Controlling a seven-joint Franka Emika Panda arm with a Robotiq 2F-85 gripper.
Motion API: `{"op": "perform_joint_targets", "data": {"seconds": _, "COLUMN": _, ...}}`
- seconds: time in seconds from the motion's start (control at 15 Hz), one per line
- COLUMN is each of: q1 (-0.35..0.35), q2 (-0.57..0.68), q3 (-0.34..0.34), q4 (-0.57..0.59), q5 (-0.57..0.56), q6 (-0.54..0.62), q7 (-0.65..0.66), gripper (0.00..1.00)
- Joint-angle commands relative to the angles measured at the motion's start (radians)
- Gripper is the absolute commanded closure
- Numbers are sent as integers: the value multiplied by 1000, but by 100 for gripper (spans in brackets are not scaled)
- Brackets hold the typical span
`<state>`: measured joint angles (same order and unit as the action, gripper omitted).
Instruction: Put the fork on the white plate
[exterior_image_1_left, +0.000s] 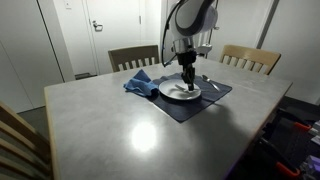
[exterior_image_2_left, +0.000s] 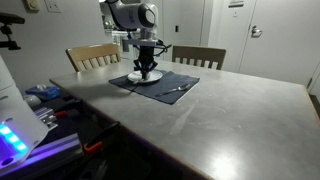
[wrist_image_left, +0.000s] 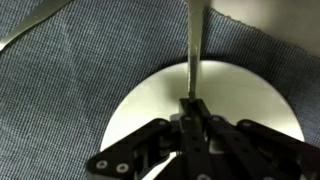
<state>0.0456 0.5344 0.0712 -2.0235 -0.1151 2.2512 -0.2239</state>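
Observation:
My gripper shifts slightly across the white plate next, away from the rim that the fork's handle reaches beyond, then releases the handle.
In the wrist view my gripper (wrist_image_left: 193, 103) is shut on a thin metal fork (wrist_image_left: 193, 45) and holds it directly over the white plate (wrist_image_left: 140, 115). The fork's shaft runs from the jaws out past the plate's far rim; its tines are not visible. The plate lies on a dark blue placemat (wrist_image_left: 70, 70). In both exterior views the gripper (exterior_image_1_left: 187, 80) (exterior_image_2_left: 148, 70) points down at a slight tilt, low over the plate (exterior_image_1_left: 172, 93) (exterior_image_2_left: 135, 78). Whether the fork touches the plate cannot be told.
A second metal utensil (exterior_image_1_left: 211, 84) (exterior_image_2_left: 180, 88) lies on the placemat (exterior_image_1_left: 195, 105) beside the plate. A crumpled blue cloth (exterior_image_1_left: 140, 83) lies by the plate. Two wooden chairs (exterior_image_1_left: 133, 57) (exterior_image_1_left: 250, 58) stand behind the grey table (exterior_image_1_left: 110, 125).

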Motion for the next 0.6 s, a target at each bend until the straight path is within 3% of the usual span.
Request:
{"op": "perform_joint_targets", "data": {"seconds": 0.0, "q1": -1, "q2": 25, "q3": 4, "q4": 28, "q5": -12, "q6": -1, "q7": -19, "gripper": 98}}
{"op": "perform_joint_targets", "data": {"seconds": 0.53, "q1": -13, "q2": 29, "q3": 5, "q4": 42, "q5": -5, "q6": -8, "q7": -36, "gripper": 98}}
